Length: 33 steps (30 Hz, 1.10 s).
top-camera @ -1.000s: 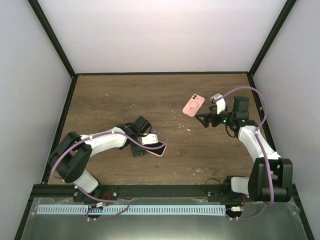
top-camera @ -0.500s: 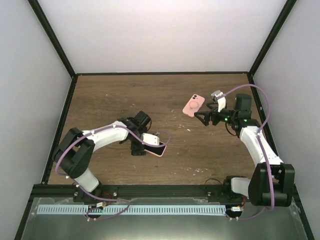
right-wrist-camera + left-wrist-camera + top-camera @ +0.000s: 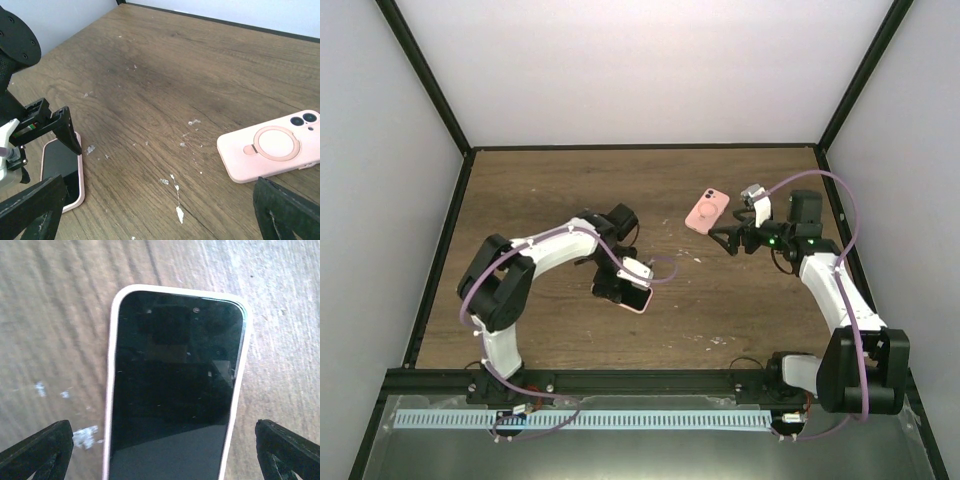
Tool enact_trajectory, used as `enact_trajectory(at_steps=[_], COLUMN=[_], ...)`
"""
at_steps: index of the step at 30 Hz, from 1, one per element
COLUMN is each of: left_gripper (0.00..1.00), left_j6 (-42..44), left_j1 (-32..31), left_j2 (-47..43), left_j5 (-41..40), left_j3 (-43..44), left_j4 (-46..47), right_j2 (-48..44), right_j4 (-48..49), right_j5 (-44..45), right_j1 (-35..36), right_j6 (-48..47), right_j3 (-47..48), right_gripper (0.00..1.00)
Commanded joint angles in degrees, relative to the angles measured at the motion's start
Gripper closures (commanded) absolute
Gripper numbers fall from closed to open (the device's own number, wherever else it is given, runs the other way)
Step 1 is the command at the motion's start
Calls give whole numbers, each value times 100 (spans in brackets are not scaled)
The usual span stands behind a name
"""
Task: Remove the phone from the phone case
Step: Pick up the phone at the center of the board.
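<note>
The open fingers of my left gripper are already one beyond each side of the phone, so the gripper will next move down around the long sides of the phone [image 3: 633, 297] [image 3: 169, 445] and close.
A phone [image 3: 636, 298] with a dark screen and a pale pink rim lies screen up on the wooden table [image 3: 540, 190]. It fills the left wrist view [image 3: 175, 390] and shows at the left of the right wrist view [image 3: 62, 167]. My left gripper [image 3: 620, 290] is open just above it, one finger on each long side [image 3: 161, 450]. A pink phone case [image 3: 707, 210] lies back up, ring and camera holes showing [image 3: 272, 145]. My right gripper [image 3: 725, 240] is open and empty just right of the case [image 3: 160, 215]. I cannot tell what the case holds.
White flecks [image 3: 176, 187] mark the wood between the phone and the case. Black frame posts and white walls close the table in at the back and sides [image 3: 640, 147].
My left arm has swung right, and its gripper has turned to sit over the phone. The phone, the case and my right gripper have barely moved.
</note>
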Motion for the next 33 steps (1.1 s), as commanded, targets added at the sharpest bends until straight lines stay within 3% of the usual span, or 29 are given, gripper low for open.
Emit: enact_trajectory(at_steps=[1,16,26,33], left_gripper=[0,0,43,50], left_j6=[308,19,-621,-1397], left_j1=[36,-52,-54,279], left_j2=[240,376,-194,-1322], left_j5=[359,-139,263,1518], left_j3=[129,-622,-610,-733], left_j4=[-607,505,719,712], right_j2=[-116,10,184,-38], right_j4=[-291,-195,-402,-960], right_j5=[214,150,35,-992], right_j1=[-31,-31,-31,114], right_j6=[-269,-382,-756,-2577], right_j3=[339,356,665,908], right_gripper=[0,0,0,0])
